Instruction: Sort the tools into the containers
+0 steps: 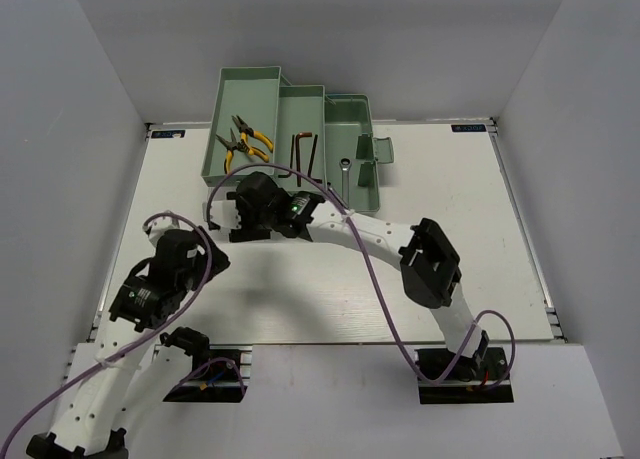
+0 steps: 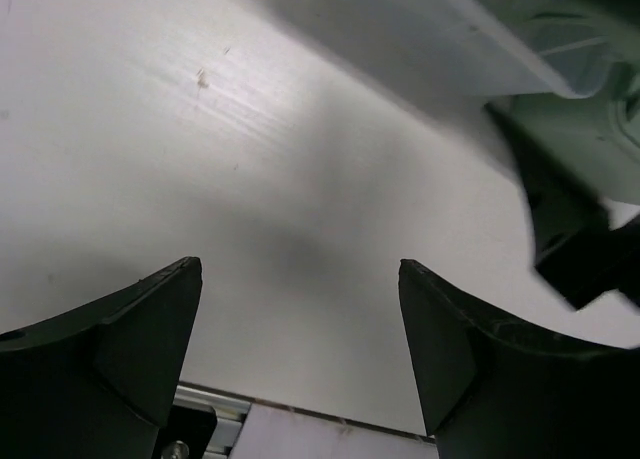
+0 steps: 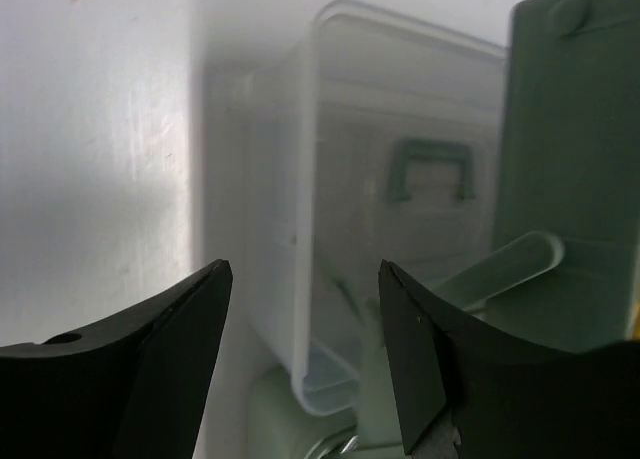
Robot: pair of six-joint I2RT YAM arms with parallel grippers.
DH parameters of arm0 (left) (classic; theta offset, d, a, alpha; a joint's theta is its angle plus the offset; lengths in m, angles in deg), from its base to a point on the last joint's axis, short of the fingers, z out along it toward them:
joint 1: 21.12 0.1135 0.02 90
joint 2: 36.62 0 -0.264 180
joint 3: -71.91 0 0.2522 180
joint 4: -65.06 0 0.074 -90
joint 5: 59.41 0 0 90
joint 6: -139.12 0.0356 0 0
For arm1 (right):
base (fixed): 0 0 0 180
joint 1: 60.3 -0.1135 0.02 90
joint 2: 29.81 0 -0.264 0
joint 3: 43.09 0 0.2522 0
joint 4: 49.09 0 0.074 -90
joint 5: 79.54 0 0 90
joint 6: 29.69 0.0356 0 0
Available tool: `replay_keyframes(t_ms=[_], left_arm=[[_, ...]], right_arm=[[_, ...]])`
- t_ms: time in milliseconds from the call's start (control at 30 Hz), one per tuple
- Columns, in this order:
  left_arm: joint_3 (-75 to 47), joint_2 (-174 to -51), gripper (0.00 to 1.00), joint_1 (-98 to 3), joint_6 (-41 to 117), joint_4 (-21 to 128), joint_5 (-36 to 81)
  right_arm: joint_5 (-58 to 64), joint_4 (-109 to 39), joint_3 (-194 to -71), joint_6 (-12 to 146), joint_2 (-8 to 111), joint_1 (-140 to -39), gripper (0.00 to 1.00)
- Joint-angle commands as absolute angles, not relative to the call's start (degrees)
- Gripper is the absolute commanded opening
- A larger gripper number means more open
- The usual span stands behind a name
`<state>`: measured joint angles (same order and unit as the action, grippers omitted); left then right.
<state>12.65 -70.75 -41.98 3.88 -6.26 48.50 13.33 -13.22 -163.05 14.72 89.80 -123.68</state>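
Note:
The rim of the clear lid is below, between the open fingers in the wrist view, so I will next lower my right gripper's fingers to both sides of that thin rim and close them.
The pale green toolbox stands open at the back of the table. Two yellow-and-black pliers lie in its left tray. Dark hex keys lie in the middle tray. The silver wrench lies in the right compartment, beside the handle. My right gripper is open and empty at the toolbox's front edge. In the right wrist view its jaws stand either side of the clear lid's rim. My left gripper is open and empty over bare table.
The right arm stretches across the table's middle from the right base. In the left wrist view the toolbox and a dark part of the right arm fill the upper right. White walls enclose the table on three sides.

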Motion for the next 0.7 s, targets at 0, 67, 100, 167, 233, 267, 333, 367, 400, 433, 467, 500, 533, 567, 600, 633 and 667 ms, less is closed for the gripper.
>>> replay_keyframes(t_ms=[0, 67, 100, 167, 233, 267, 333, 367, 400, 433, 467, 500, 533, 567, 600, 633, 667], left_arm=[[14.99, -70.55, 0.89, -42.30, -6.68, -13.29, 49.75], [15.00, -70.01, 0.91, -42.30, -8.01, -14.08, 49.22], [15.00, -69.32, 0.91, -42.30, -8.71, -16.01, 49.74], [13.16, -67.56, 0.91, -42.30, -13.27, -19.35, 52.63], [10.26, -65.37, 0.91, -42.30, -17.83, -24.78, 54.83], [9.29, -63.88, 0.91, -42.30, -18.73, -25.94, 56.50], [7.44, -58.96, 0.89, -42.30, -19.26, -27.36, 57.56], [7.44, -57.63, 0.89, -42.30, -19.26, -27.36, 58.35], [6.65, -55.88, 0.89, -42.30, -19.26, -28.06, 58.36], [6.04, -55.34, 0.89, -42.30, -19.26, -29.28, 58.88], [6.03, -55.34, 0.89, -42.30, -19.26, -29.30, 58.89], [6.03, -55.34, 0.89, -42.30, -18.48, -29.30, 58.89], [6.03, -54.73, 0.89, -42.30, -18.47, -29.30, 57.67], [6.03, -54.72, 0.89, -42.30, -18.47, -29.30, 57.13], [6.03, -54.72, 0.89, -42.30, -18.47, -29.30, 57.13], [6.73, -55.24, 0.89, -42.30, -18.47, -29.30, 56.61], [7.26, -56.03, 0.89, -42.30, -18.47, -29.30, 56.60]], right_arm=[[19.87, -20.12, -167.07, 14.43, 92.71, -124.55, 0.67], [18.91, -20.13, -168.47, 12.24, 94.98, -124.90, 0.67], [18.55, -19.87, -168.74, 11.62, 95.43, -124.99, 0.67], [16.53, -18.47, -169.88, 11.44, 96.84, -124.90, 0.65], [15.21, -18.19, -170.15, 11.61, 98.51, -124.81, 0.65], [15.12, -18.54, -170.32, 11.70, 98.77, -124.64, 0.65], [15.29, -19.24, -170.76, 11.88, 100.35, -124.46, 0.65], [15.47, -19.68, -171.02, 11.88, 100.79, -124.37, 0.65], [16.34, -20.21, -171.46, 11.79, 102.02, -124.37, 0.65], [17.22, -21.52, -171.55, 11.53, 102.46, -124.37, 0.65], [17.40, -21.79, -171.81, 11.18, 103.34, -124.37, 0.65], [17.93, -22.06, -172.43, 11.00, 103.78, -124.37, 0.65], [18.11, -22.41, -172.69, 10.65, 104.66, -124.20, 0.65], [17.85, -22.33, -172.78, 10.65, 105.19, -124.02, 0.63], [17.93, -22.41, -172.87, 10.47, 105.45, -124.11, 0.56], [17.24, -22.24, -172.96, 10.39, 105.80, -123.94, 0.51], [17.14, -21.54, -172.96, 10.56, 105.81, -123.85, 0.35]])
